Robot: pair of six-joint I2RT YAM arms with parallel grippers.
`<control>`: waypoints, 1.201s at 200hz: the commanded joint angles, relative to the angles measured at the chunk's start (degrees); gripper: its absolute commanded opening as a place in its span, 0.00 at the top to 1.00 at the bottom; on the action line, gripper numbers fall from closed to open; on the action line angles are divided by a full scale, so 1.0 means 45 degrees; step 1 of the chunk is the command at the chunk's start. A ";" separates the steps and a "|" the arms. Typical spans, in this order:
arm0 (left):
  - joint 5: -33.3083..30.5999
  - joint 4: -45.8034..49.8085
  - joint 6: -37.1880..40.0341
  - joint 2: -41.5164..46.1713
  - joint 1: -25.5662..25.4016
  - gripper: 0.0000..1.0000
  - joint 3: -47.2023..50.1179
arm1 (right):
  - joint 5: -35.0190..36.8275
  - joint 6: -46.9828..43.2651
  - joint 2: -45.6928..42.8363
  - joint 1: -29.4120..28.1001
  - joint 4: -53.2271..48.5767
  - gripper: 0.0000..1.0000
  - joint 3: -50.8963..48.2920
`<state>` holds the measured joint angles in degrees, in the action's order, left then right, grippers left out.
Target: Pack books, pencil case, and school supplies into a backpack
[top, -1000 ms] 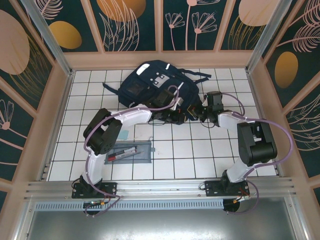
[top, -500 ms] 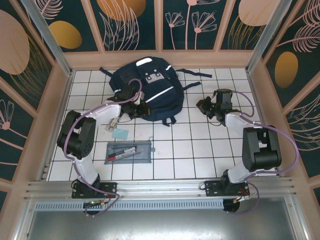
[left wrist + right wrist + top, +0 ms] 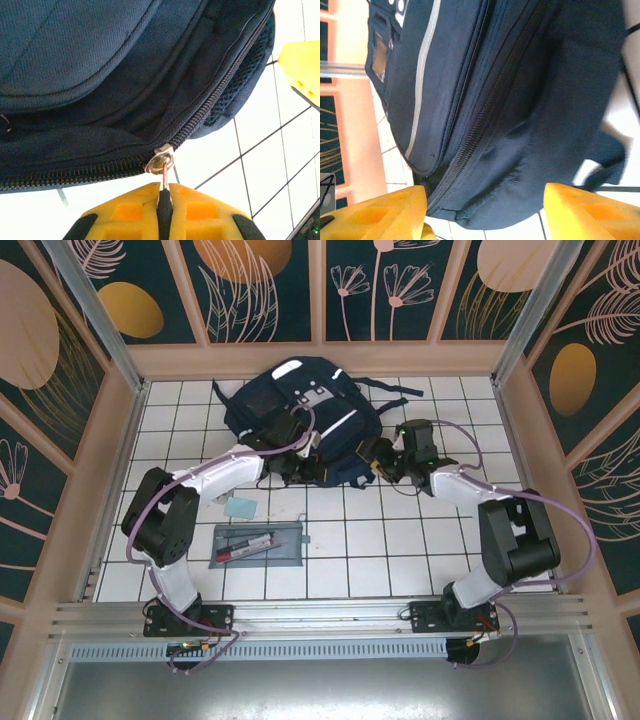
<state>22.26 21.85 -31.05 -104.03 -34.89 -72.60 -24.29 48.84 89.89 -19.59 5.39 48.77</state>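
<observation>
My left gripper is going to draw the pull along the bare zip teeth toward the backpack's corner (image 3: 236, 426) outward of the blue-green square and let go, because those teeth still run beyond the slider.
The navy backpack (image 3: 300, 410) lies flat at the back of the tiled table. My left gripper (image 3: 293, 462) is at its near edge, shut on the black zipper pull (image 3: 164, 197), and the metal slider (image 3: 160, 161) sits just past my fingertips on the closed zip. At the backpack's right near corner my right gripper (image 3: 376, 454) is open, with the corner of the backpack (image 3: 520, 150) between its yellow fingers (image 3: 385, 210) and not gripped. The grey pencil case (image 3: 258, 543) with a red and a black pen lies near the front left. A small blue-green square (image 3: 240, 507) lies just behind it. The books are out of view.
Wooden walls (image 3: 110, 440) close in the table on the left, back and right. Loose backpack straps (image 3: 395, 392) trail to the back right. The metal rail (image 3: 320, 615) with both arm bases runs along the near edge.
My right gripper has opened and moved left up to the backpack's corner. My left gripper, still shut, has moved right along the backpack's near edge, and the backpack has shifted slightly.
</observation>
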 commanded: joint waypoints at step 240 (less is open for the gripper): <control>-0.7555 0.5279 0.3010 -0.2032 0.4921 1.00 -0.3210 | 0.4954 -0.1988 0.1805 -0.0347 -0.0205 1.00 0.1050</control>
<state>1.15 44.62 -17.78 -115.33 -16.01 -85.73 -9.98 43.22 100.73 -24.77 7.51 53.82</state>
